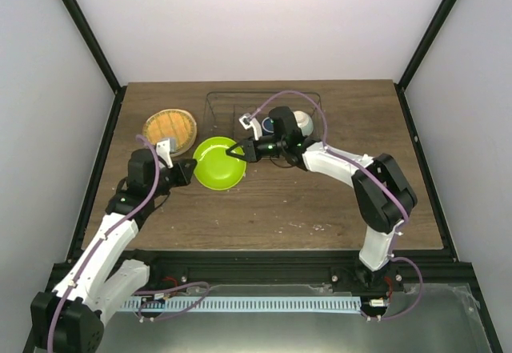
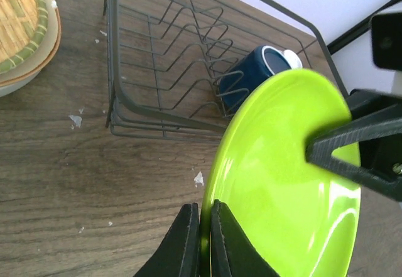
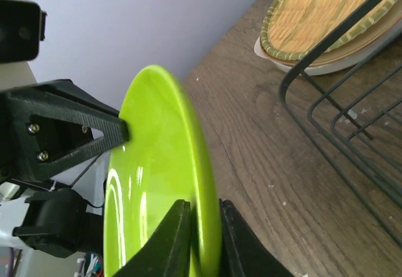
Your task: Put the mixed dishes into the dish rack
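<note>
Next, my right gripper swings the plate outward past the mug, lowers it and releases it, since the rack's empty far slots lie outward and below.
The lime-green plate [image 1: 219, 165] is held tilted above the table, in front of the rack. My left gripper [image 1: 192, 170] is shut on its left rim; in the left wrist view both jaws pinch the plate's edge [image 2: 205, 233]. My right gripper [image 1: 237, 152] is shut on the opposite rim [image 3: 204, 227]. The dish rack [image 1: 220, 109] is a dark wire rack with dividers. It holds the dark blue mug [image 1: 268, 126] and the pale bowl [image 1: 302, 119]. The tan woven-look plate [image 1: 170, 127] lies on the beige plate [image 2: 31, 70], left of the rack.
The rack's left slots [image 2: 163, 44] stand behind the lifted plate, with the mug [image 2: 254, 70] at their right. The plate stack [image 3: 320, 7] is close to the rack's left end. Black frame posts rise at the table's back corners.
</note>
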Tool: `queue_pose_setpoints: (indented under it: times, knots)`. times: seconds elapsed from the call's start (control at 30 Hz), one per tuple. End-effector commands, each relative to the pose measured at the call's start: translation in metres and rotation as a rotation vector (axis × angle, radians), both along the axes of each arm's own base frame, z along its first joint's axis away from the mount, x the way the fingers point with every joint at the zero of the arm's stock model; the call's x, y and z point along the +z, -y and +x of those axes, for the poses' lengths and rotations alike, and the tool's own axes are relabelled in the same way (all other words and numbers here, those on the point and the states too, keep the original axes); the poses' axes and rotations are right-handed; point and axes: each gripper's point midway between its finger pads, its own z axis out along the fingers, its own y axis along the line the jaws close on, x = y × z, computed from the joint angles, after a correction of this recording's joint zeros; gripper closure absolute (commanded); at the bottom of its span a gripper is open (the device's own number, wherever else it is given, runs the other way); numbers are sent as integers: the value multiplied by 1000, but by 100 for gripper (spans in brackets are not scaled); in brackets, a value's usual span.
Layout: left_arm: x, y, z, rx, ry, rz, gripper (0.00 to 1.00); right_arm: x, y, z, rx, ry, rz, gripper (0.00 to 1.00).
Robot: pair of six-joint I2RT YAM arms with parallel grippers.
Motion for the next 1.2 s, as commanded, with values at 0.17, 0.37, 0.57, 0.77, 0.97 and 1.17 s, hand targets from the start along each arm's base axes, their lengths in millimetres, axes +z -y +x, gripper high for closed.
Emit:
queue_pose_setpoints:
  times: [0.17, 0.37, 0.57, 0.77, 0.97, 1.17]
  knots:
    - [6, -1, 6, 15, 29, -5, 99, 14, 2, 6, -8, 145, -102, 99]
    - [6, -2, 6, 19, 33, 4, 68, 28, 12, 26, -69, 292, -211, 99]
    - [11, -4, 5, 22, 37, 25, 28, 83, 23, 56, -151, 575, -255, 99]
    - [17, -6, 2, 20, 53, 40, 15, 127, 36, 65, -160, 912, -208, 99]
    - [13, -4, 0, 2, 49, 37, 14, 136, 65, 94, -230, 1087, -199, 99]
    - [11, -1, 1, -9, 50, 33, 14, 134, 76, 118, -240, 1259, -192, 99]
